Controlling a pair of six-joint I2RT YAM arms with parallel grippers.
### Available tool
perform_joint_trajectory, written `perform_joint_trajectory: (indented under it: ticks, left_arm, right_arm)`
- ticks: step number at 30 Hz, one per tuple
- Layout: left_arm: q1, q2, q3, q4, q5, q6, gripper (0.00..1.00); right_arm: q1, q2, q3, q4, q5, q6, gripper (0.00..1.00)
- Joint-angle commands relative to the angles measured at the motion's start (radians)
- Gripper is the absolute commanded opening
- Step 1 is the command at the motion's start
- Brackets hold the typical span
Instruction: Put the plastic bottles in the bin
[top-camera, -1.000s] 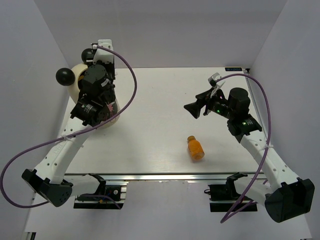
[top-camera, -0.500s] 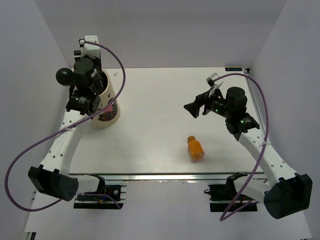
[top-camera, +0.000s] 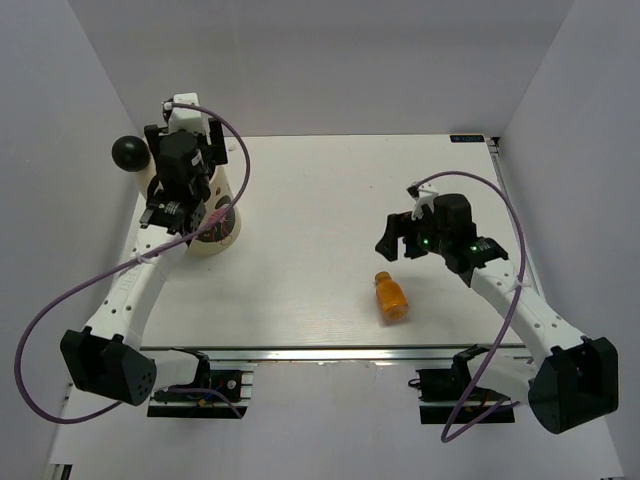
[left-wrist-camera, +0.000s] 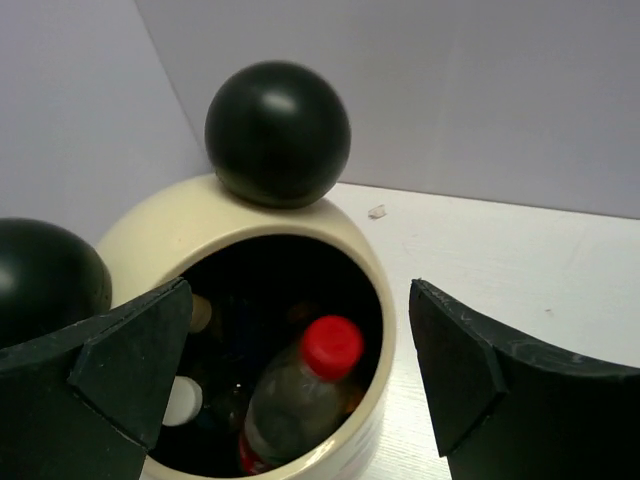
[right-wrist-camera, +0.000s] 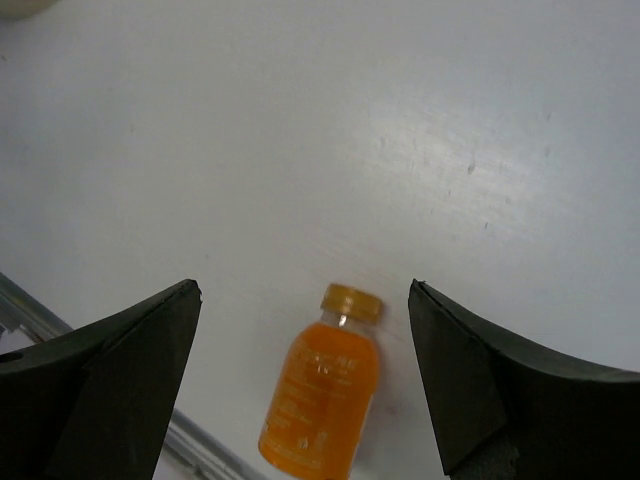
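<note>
My left gripper turns and swings toward the right in the top view onto the orange bottle's cap end (top-camera: 382, 278) next, since the orange bottle is far from the bin.
The cream bin (left-wrist-camera: 150, 228) with black ball ears (left-wrist-camera: 277, 133) (top-camera: 228, 228) stands at the table's far left, partly under my left arm. My left gripper (left-wrist-camera: 300, 290) hangs open right over its dark opening. A clear bottle with a red cap (left-wrist-camera: 300, 385) lies inside the bin, apart from the fingers, beside a white cap (left-wrist-camera: 182, 398). One orange-filled bottle (top-camera: 391, 297) lies on its side near the front edge. My right gripper (top-camera: 390, 240) is open just beyond it, and the wrist view shows the bottle (right-wrist-camera: 325, 400) below and between the spread fingers, untouched.
A metal rail (top-camera: 330, 355) runs along the near table edge, close to the orange bottle. White walls close in the left, right and back. A small white speck (left-wrist-camera: 377, 211) lies on the table behind the bin.
My left arm has swung over the bin's opening and its jaws now stand open. My right gripper has come down and nearer, toward the orange bottle, which has not moved.
</note>
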Motion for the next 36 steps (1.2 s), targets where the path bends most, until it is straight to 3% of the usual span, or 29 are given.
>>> perform_joint_trajectory:
  ticks: [1,3,8,18,22,23,28,32,36]
  left_arm:
    - [0.004,-0.039,0.097,-0.038,0.089,-0.071,0.98]
    - [0.004,-0.031,0.129,-0.081,0.179,-0.138,0.98]
    - [0.003,0.023,0.249,-0.172,0.402,-0.253,0.98]
    - [0.003,0.042,0.157,-0.084,0.713,-0.435,0.98]
    - [0.001,0.096,0.192,-0.109,0.796,-0.484,0.98]
    - [0.001,0.105,0.197,-0.115,0.811,-0.488,0.98]
    - [-0.017,0.167,0.207,-0.147,0.874,-0.491,0.98]
    - [-0.036,0.193,0.194,-0.18,0.891,-0.488,0.98]
    - [-0.062,0.214,0.142,-0.129,1.01,-0.524,0.98]
  right_arm:
    - [0.044,0.029,-0.003,-0.206,0.104,0.063,0.89]
    - [0.072,0.047,0.0,-0.325,0.155,0.095,0.89]
    - [0.118,0.072,-0.021,-0.438,0.207,0.169,0.89]
    - [0.13,0.188,-0.133,-0.289,0.196,0.189,0.89]
    - [0.13,0.207,-0.179,-0.191,0.126,0.187,0.82]
    - [0.13,0.209,-0.179,-0.17,0.117,0.175,0.75]
    - [0.13,0.166,-0.182,-0.073,0.103,0.125,0.61]
    - [0.13,0.16,-0.145,-0.054,0.08,0.092,0.25]
    - [0.129,0.085,-0.112,-0.009,0.002,0.056,0.22]
